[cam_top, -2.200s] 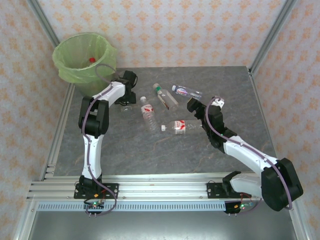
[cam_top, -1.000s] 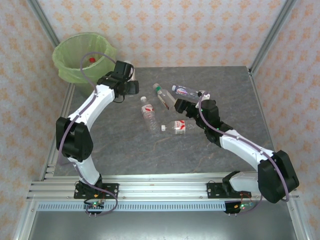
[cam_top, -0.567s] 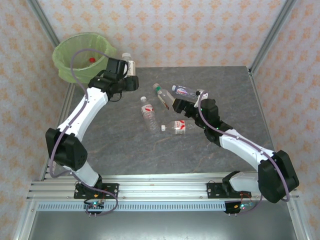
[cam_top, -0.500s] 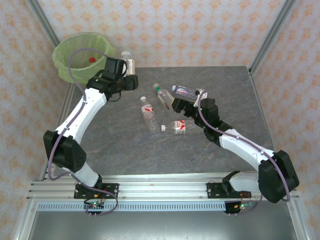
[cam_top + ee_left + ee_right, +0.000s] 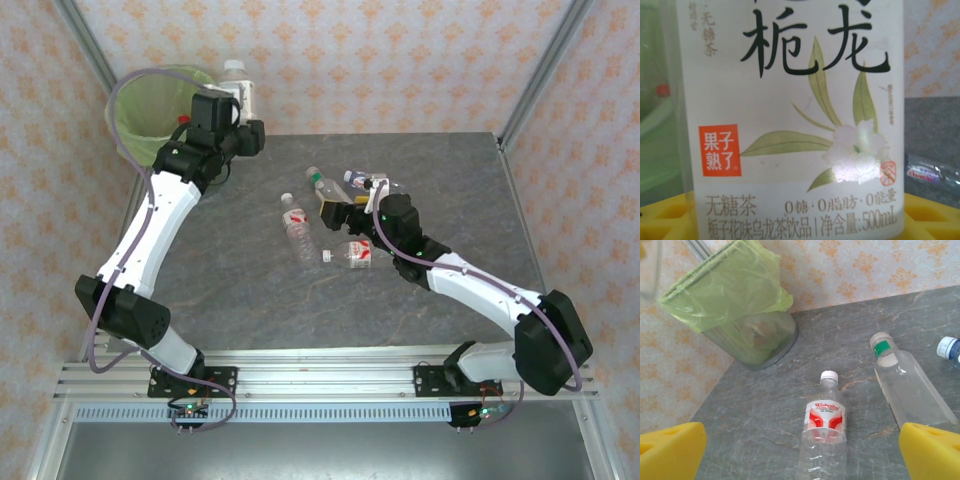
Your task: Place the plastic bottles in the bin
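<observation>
The tea bottle is still beside the bin's rim, so I will swing my left gripper outward and across, over the bin's opening, to release the tea bottle.
A white-labelled tea bottle with a white cap is held upright beside the right rim of the bin, with my left gripper shut on it. Its label takes up most of the left wrist view, above the yellow fingers. My right gripper hangs open over the lying bottles. Between its fingers lies a clear red-labelled bottle. A green-labelled bottle lies to the right of it. The bin stands at the far left.
A second red-labelled bottle and a blue-labelled one lie mid-table. A red cap sits inside the bin. Metal frame posts and patterned walls close off the back and sides.
My left arm has lifted the tea bottle off the table and carried it up and left to the bin's rim. The right gripper has moved left over the lying bottles.
</observation>
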Motion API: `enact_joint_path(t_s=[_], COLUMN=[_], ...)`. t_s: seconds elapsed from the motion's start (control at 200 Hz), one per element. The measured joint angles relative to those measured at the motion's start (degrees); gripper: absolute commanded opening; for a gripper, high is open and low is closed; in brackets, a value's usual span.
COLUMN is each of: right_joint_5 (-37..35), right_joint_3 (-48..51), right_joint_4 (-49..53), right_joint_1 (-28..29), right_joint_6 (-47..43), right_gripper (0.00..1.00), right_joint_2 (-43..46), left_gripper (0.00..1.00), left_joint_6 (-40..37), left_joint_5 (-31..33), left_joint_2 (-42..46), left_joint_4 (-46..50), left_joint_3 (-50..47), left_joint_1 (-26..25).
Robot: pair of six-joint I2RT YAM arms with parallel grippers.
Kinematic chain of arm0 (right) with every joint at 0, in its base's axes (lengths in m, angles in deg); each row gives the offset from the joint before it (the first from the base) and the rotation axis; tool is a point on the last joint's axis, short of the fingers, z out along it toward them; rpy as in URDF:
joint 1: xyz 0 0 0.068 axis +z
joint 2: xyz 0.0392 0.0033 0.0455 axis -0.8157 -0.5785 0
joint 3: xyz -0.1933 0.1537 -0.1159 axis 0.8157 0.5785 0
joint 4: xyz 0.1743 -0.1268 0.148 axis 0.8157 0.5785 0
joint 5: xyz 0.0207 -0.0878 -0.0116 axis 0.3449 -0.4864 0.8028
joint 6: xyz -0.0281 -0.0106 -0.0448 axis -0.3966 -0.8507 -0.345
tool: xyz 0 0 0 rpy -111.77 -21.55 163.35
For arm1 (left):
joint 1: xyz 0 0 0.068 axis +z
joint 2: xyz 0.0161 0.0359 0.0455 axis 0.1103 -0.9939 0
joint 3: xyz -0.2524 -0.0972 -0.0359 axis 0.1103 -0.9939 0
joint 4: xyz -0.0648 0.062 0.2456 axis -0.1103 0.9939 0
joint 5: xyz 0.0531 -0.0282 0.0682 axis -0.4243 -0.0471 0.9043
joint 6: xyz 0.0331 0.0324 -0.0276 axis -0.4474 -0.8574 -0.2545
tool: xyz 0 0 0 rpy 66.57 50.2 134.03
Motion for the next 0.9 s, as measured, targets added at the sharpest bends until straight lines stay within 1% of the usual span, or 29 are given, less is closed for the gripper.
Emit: enact_joint_path(t_s=[0.18, 0.31, 0.616, 0.741, 0.901], right_joint_5=[-0.59, -0.63, -1.57, -2.01, -2.21], right_joint_3=[0.13, 0.94, 2.93, 3.04, 3.04], right_joint_4=[-0.24, -0.31, -0.70, -0.72, -0.72], right_joint_1=[0.00, 0.00, 0.00, 0.00, 0.00], right_joint_6=[-0.92, -1.25, -1.38, -1.75, -1.97], right_gripper=[0.99, 0.99, 0.99, 0.99, 0.99], right_joint_2=[0.02, 0.59, 2.38, 2.69, 2.71], left_gripper=[0.00, 0.00, 0.00, 0.00, 0.00], left_joint_6=[-0.04, 0.37, 0.66, 3.61, 10.49], left_joint_5=[3.13, 3.91, 5.66, 6.03, 6.03], left_joint_2=[-0.15, -1.70, -10.51, -15.06, -22.99], left_joint_4=[0.00, -0.07, 0.26, 1.55, 4.63], left_joint_3=[3.82, 7.58, 19.65, 25.94, 36.06], left_joint_1=[4.20, 7.48, 12.20, 15.21, 19.17])
